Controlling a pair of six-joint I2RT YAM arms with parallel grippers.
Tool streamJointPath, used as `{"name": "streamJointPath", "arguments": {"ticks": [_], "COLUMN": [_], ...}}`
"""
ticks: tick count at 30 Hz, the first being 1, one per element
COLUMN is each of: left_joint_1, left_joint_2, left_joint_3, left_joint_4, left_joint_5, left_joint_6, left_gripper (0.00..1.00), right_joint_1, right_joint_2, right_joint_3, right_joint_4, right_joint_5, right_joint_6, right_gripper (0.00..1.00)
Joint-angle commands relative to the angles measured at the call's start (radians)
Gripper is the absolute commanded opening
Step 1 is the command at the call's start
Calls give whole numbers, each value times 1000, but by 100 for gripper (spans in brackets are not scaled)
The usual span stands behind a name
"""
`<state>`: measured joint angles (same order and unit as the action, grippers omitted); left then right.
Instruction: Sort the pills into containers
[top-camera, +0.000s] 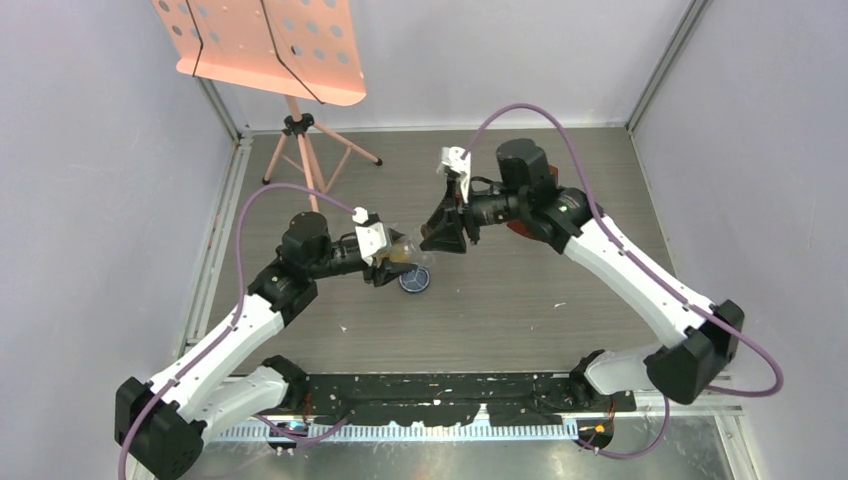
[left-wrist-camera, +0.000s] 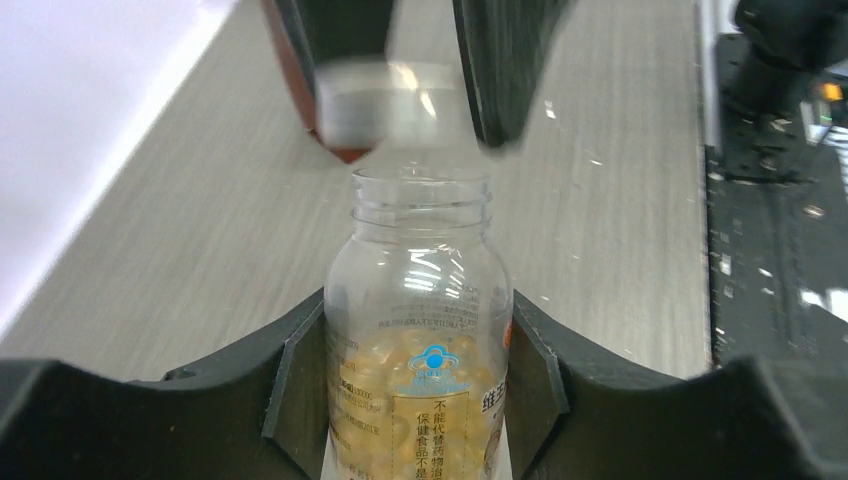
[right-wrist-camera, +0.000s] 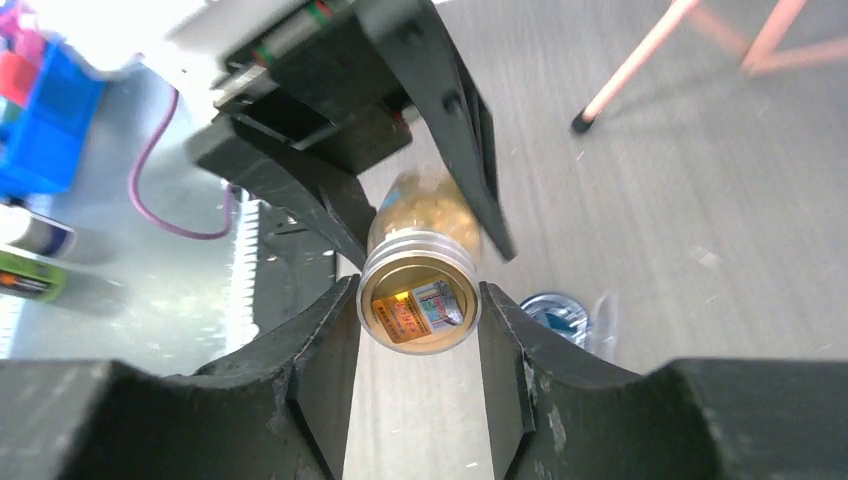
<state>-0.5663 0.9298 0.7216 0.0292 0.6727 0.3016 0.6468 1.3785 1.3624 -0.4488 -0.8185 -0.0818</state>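
The right gripper draws away from the bottle's opening next, turns to point down and lowers the cap onto the wood (top-camera: 464, 288) beside the dish, where space lies clear.
My left gripper (top-camera: 392, 262) (left-wrist-camera: 418, 340) is shut on a clear labelled bottle (left-wrist-camera: 418, 300) (top-camera: 408, 250) about half full of yellowish pills (left-wrist-camera: 385, 375) (right-wrist-camera: 430, 205). The bottle's threaded mouth stands open. Just past the mouth, my right gripper (top-camera: 440, 240) (right-wrist-camera: 418, 330) is shut on the bottle's round cap (right-wrist-camera: 418, 305) (left-wrist-camera: 375, 100), whose top carries an orange-and-white sticker. The cap looks blurred in the left wrist view. A shallow dark-blue shiny dish (top-camera: 415, 280) (right-wrist-camera: 560, 318) lies on the table right under the bottle's mouth.
A salmon perforated music stand (top-camera: 270, 45) on tripod legs (top-camera: 310, 150) (right-wrist-camera: 640, 60) rises at the back left. A black strip (top-camera: 430, 395) runs along the near table edge. White flecks (top-camera: 558, 305) lie on the wood. A blue bin (right-wrist-camera: 40, 130) sits off the table.
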Motion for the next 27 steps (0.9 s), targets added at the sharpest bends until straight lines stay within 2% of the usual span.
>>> {"name": "streamJointPath", "arguments": {"ticks": [1,5,11,16,18,23,27], "left_joint_1": [9,9,10,9,9,9,7], "left_joint_2": [12,30,32,23,12,-24,-42], "left_joint_3": [18,24,-3,-46,-70,-132,-166], "left_joint_4": [-96,-88,-37,6,17,63,82], "left_joint_5": [194,215,75,-62,-120,-224,-272], "left_joint_6": [-14,-20,-7,-23,-32,-107,-164], "left_gripper": [0,0,0,0,0,0,0], "right_joint_1": [-16,-16,-16,-31,-42,-47,-47], "right_joint_2": [-124,-129,-115,-122,-129,-81,22], "right_joint_3": [-5,8,6,-37,-66,-121,-163], "right_joint_4": [72,55,85,62,27,-93,-188], "right_joint_5": [-77,-69,65,512,642,792,908], "right_joint_6": [-371,-433,-247,48,140,251,326], "right_gripper": [18,18,19,17,17,20,20]}}
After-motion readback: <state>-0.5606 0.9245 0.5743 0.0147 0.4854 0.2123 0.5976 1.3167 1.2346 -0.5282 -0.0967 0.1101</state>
